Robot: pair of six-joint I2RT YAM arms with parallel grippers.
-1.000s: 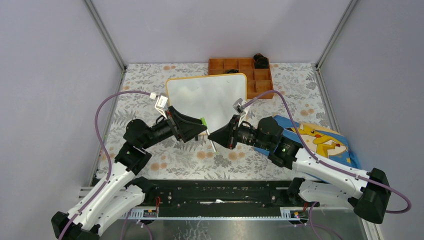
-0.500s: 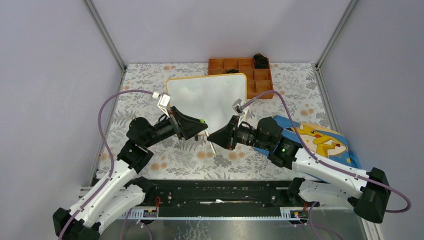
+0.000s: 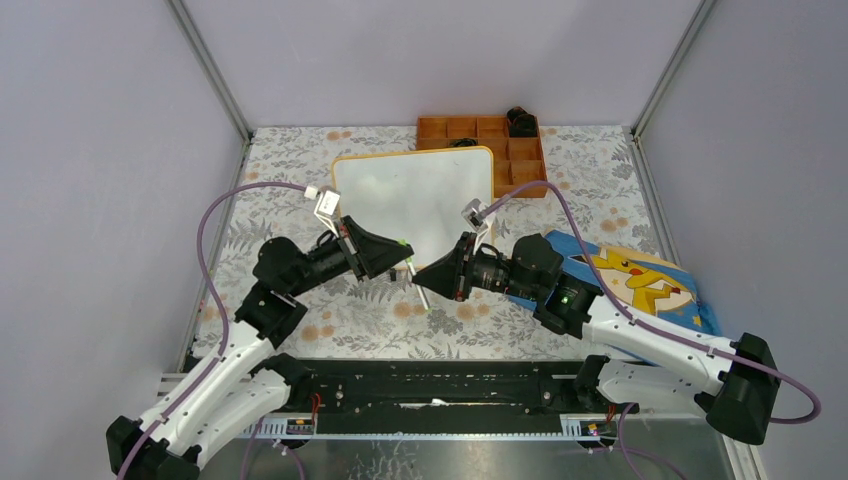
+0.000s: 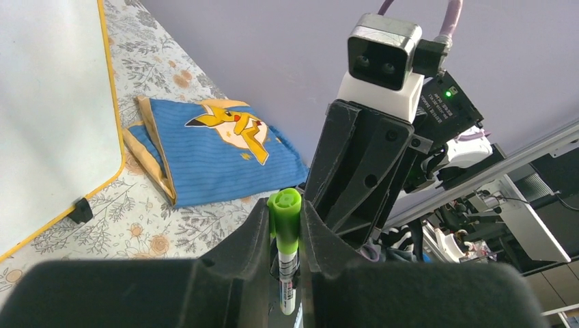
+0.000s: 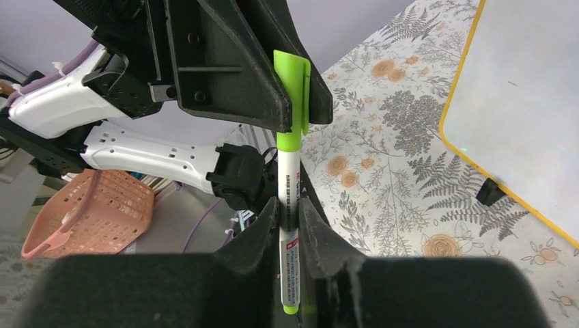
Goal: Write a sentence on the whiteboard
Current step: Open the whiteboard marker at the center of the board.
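Observation:
The robot's left gripper will next pull the marker's cap off, then carry it, lower it and let go of it over the clear floral mat (image 3: 491,316) (image 4: 175,249), which lies below and to the gripper's right in the top view.
The whiteboard (image 3: 415,200) lies flat at mid-table with a thin orange-yellow frame; I see no writing on it. It also shows in the left wrist view (image 4: 48,102) and the right wrist view (image 5: 526,102). My two grippers meet tip to tip just in front of its near edge. My left gripper (image 4: 285,213) is shut on the green cap (image 4: 285,217) of a marker. My right gripper (image 5: 289,220) is shut on the same marker's white barrel (image 5: 289,205). The cap (image 5: 292,96) sits on the barrel. In the top view the left gripper (image 3: 403,262) and right gripper (image 3: 428,277) hold the marker above the floral mat.
An orange compartment tray (image 3: 520,165) stands behind the whiteboard's right corner, with a black object (image 3: 521,120) at its back. A blue cartoon-print cloth (image 3: 640,285) lies at the right, partly under my right arm. A pink basket (image 5: 89,212) sits off the table.
My left gripper and my right gripper have hardly moved. The left has closed on the marker; the right stays shut on it.

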